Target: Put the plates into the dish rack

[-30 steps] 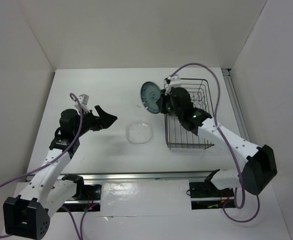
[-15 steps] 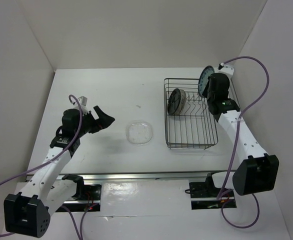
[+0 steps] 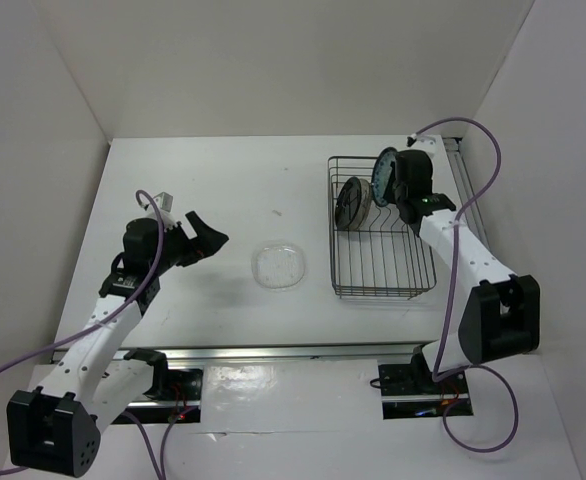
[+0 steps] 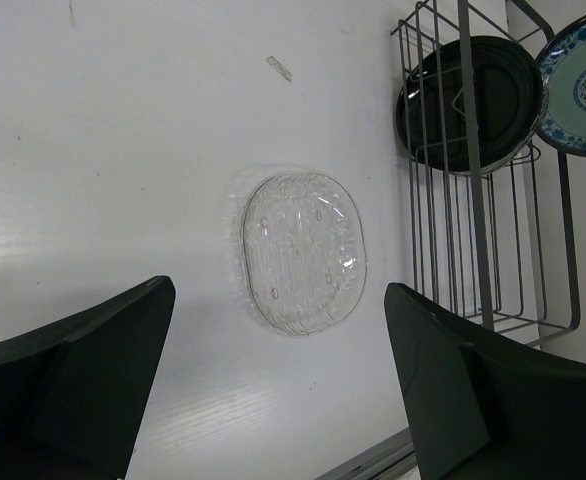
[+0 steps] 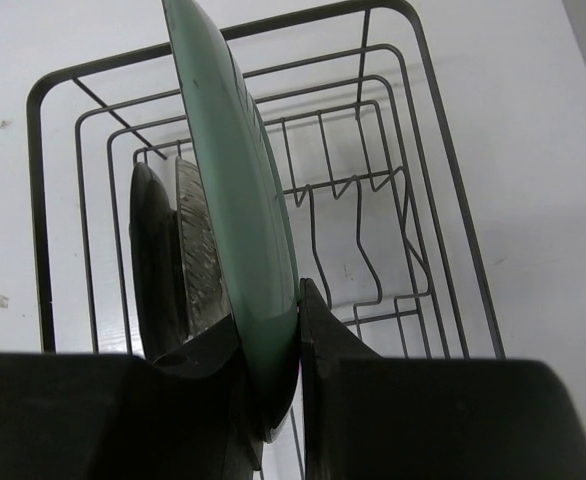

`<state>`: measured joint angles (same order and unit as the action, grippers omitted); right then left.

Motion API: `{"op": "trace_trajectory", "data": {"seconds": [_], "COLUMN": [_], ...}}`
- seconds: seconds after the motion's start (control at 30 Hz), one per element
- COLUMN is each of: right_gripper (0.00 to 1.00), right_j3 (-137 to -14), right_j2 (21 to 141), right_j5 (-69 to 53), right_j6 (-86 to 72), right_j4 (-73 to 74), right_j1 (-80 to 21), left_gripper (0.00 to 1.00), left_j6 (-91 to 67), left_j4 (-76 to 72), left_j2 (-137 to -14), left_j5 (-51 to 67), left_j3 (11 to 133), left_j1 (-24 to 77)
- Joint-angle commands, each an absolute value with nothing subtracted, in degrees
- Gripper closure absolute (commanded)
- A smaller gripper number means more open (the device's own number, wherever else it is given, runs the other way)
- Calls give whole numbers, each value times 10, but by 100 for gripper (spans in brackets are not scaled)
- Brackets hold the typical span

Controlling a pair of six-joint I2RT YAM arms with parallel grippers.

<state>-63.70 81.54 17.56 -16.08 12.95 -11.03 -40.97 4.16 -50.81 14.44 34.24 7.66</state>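
The right gripper moves down and toward the beige plate next, lowering the teal-blue plate into the empty slot beside it to release, since that slot lies below the gripper.
My right gripper [image 3: 393, 183] is shut on the teal-blue patterned plate [image 3: 383, 174] and holds it on edge above the back of the dark wire dish rack [image 3: 383, 293]. In the right wrist view the teal plate [image 5: 235, 170] stands edge-on between my jaws [image 5: 270, 330], just right of the beige plate [image 5: 199, 252] and the black plate [image 5: 148, 262], which stand upright in the rack [image 5: 443, 200]. The black plate [image 3: 350, 203] is at the rack's back left. The clear glass plate [image 3: 279, 266] lies flat on the table. My left gripper [image 3: 213, 238] is open and empty, left of the glass plate [image 4: 301, 252].
White walls enclose the table on the left, back and right. A metal rail [image 3: 303, 352] runs along the near edge. The rack's upright dividers [image 5: 338, 220] to the right of the teal plate hold nothing. A small scrap [image 4: 280, 68] lies on the table behind the glass plate.
My right gripper carried the teal plate from left of the rack to its back right corner, then back left over the dividers. The left arm barely moved.
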Motion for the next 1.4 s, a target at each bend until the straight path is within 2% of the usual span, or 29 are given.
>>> {"op": "trace_trajectory", "data": {"seconds": [0.0,0.63,0.7,0.73,0.83,0.87,0.93,1.0,1.17,1.27,1.3,1.37], "right_gripper": [95,96,90,69,56,48,48,44,26,10,0,0], "right_j3": [-649,-647,-647,-647,-647,-647,-647,-647,-660,-671,-671,-653], "right_j2": [825,864,869,874,875,875,880,880,855,822,811,773], "right_j5": [189,228,228,228,217,217,212,212,232,272,286,278], "right_j6": [-169,-169,-169,-169,-169,-169,-169,-169,-174,-186,-193,-200], "right_j4": [91,74,74,74,74,74,74,74,96,115,124,119], "right_j1": [-120,-131,-131,-131,-136,-136,-136,-136,-136,-142,-148,-148], "left_gripper": [0,0,0,0,0,0,0,0,0,0,0,0], "left_j6": [-420,-415,-415,-415,-415,-415,-415,-415,-426,-432,-432,-432], "left_j4": [31,31,31,31,31,31,19,14,-26,-58,-91,-122], "left_j2": [-497,-503,-503,-503,-503,-503,-508,-508,-534,-573,-583,-614], "left_j5": [138,149,149,149,149,155,155,162,192,208,220,241], "left_j3": [352,352,352,352,352,352,345,339,314,308,301,295], "left_j1": [77,77,77,77,77,77,77,77,91,118,118,118]}}
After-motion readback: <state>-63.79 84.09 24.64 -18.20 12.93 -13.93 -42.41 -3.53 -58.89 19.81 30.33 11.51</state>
